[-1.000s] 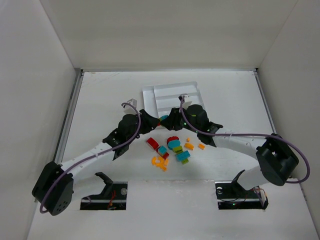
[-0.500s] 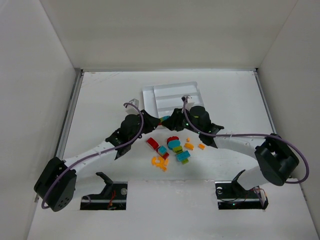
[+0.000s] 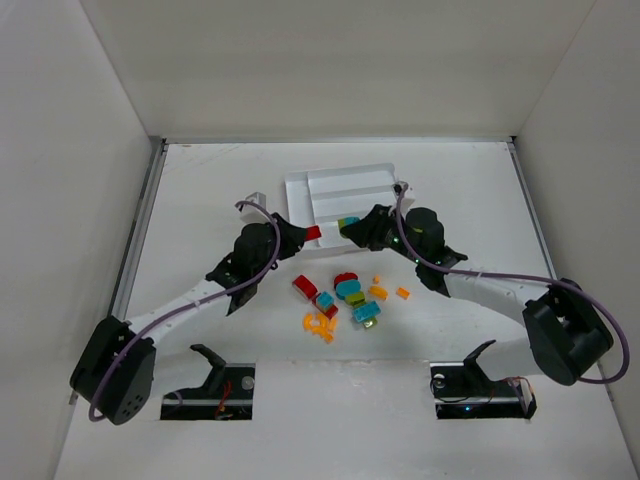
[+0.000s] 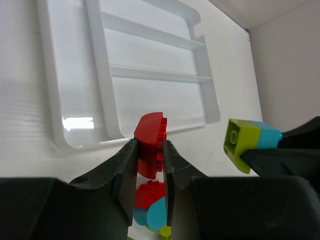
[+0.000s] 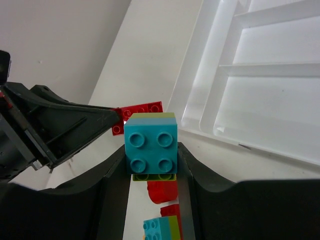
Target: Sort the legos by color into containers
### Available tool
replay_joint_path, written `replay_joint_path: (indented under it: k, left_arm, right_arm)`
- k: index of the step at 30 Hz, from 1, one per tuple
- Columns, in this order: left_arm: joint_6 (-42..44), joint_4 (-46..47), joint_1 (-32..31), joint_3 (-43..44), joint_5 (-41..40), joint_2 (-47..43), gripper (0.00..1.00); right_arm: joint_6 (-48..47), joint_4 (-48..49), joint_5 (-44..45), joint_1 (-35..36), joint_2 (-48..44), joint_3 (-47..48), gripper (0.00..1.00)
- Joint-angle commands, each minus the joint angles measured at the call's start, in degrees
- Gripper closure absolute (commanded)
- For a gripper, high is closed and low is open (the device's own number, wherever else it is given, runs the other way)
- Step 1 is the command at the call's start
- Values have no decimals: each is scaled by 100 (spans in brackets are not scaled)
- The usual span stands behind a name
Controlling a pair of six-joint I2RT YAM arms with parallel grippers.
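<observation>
The white tray's far slot [image 4: 125, 9] is empty and farther out than the gripper, so the left gripper should next move outward over that slot and let go of the red brick [image 4: 150, 142].
The white tray [image 3: 345, 178] with long slots lies at the table's back centre; its slots show no bricks. My left gripper [image 3: 309, 233] is shut on a red brick [image 4: 150, 142], held above the table just short of the tray's near edge [image 4: 90, 140]. My right gripper [image 3: 349, 224] is shut on a teal brick stuck to a lime green one [image 5: 150, 143], held up near the tray's near corner [image 5: 200, 125]. That pair also shows in the left wrist view [image 4: 247, 140]. Loose red, teal, green and orange bricks [image 3: 345, 297] lie on the table in front of the tray.
The two grippers face each other closely, fingertips a short way apart. White walls enclose the table on three sides. Both arm bases [image 3: 220, 385] sit at the near edge.
The two grippers were together over a joined stack; they have pulled apart. The left now holds the red brick, the right holds the teal and green pair, moved right toward the tray.
</observation>
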Motion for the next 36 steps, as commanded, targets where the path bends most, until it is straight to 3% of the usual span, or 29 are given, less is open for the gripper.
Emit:
replay_joint_path:
  k: [1, 11, 26, 36]
  left_arm:
    - [411, 201, 173, 289, -235, 145, 93]
    - [1001, -19, 156, 992, -719, 804, 92]
    - [1177, 412, 692, 3997, 195, 4064, 90]
    - [1397, 175, 771, 4904, 169, 4918, 83]
  right_arm:
    - [7, 403, 201, -34, -136, -40, 76]
    - [-160, 245, 772, -42, -381, -137, 76]
    - [-239, 157, 1151, -104, -417, -198, 76]
    - [-239, 157, 1142, -77, -364, -163, 75]
